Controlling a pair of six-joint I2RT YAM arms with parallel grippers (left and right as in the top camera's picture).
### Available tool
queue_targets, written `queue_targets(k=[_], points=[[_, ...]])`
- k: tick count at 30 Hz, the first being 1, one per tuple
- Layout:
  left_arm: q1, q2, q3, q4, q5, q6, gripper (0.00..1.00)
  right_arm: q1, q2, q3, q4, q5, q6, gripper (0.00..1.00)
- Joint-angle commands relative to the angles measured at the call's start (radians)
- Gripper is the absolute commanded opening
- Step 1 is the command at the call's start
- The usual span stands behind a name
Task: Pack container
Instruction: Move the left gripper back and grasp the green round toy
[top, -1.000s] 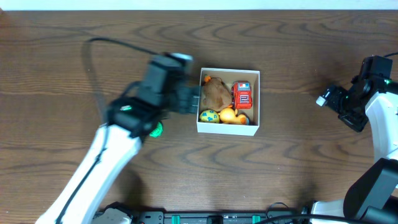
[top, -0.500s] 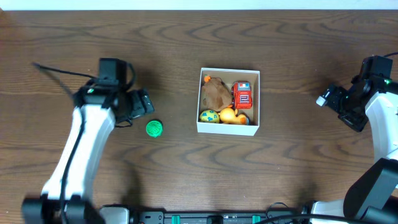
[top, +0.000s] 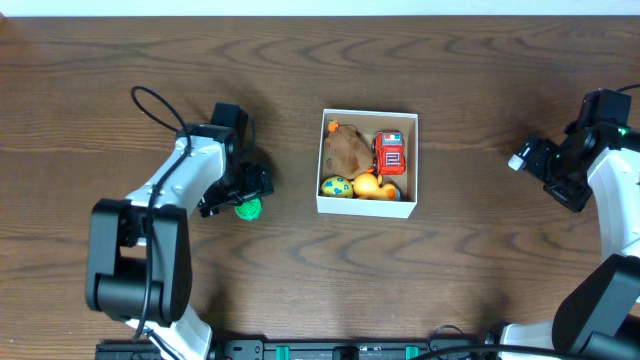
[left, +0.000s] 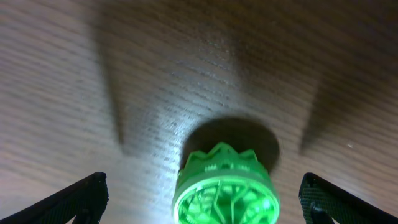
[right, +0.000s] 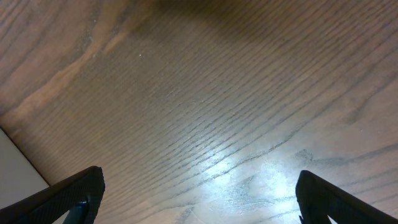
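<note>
My left gripper already has the green round toy (top: 248, 208) (left: 225, 190) between its spread fingers. It will go down a little further around the toy next and close on the toy's sides.
The container (top: 366, 206) is a small square white-walled box at the table's middle. It holds a brown plush toy (top: 347, 150), a red toy (top: 390, 154), a yellow-green ball (top: 336, 186) and a yellow-orange toy (top: 370, 186). A green round toy (top: 248, 208) lies on the table left of the box. My left gripper (top: 240, 195) is open right over it. In the left wrist view the green toy (left: 225, 190) sits between the spread fingers (left: 202, 202), untouched. My right gripper (top: 545, 172) is open and empty at the far right, its fingers (right: 199, 199) over bare wood.
A black cable (top: 155, 100) loops from the left arm over the table at the left. A pale edge (right: 18, 168) shows at the left of the right wrist view.
My left arm swung left away from the box, then came down, so its open gripper now sits over the green toy. The right arm has not moved.
</note>
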Motion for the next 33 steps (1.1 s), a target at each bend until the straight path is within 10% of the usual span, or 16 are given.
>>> queue_targets(k=[1, 15, 33], points=[[-0.002, 0.035, -0.006, 0.003, 0.0, -0.02, 0.98, 0.001, -0.006, 0.002, -0.001, -0.005, -0.012, 0.99], [-0.002, 0.064, -0.007, 0.003, 0.007, -0.019, 1.0, 0.001, -0.006, 0.002, -0.002, -0.005, -0.012, 0.99], [-0.002, 0.064, -0.007, -0.02, 0.008, -0.02, 0.55, 0.001, -0.006, 0.002, -0.002, -0.004, -0.013, 0.99]])
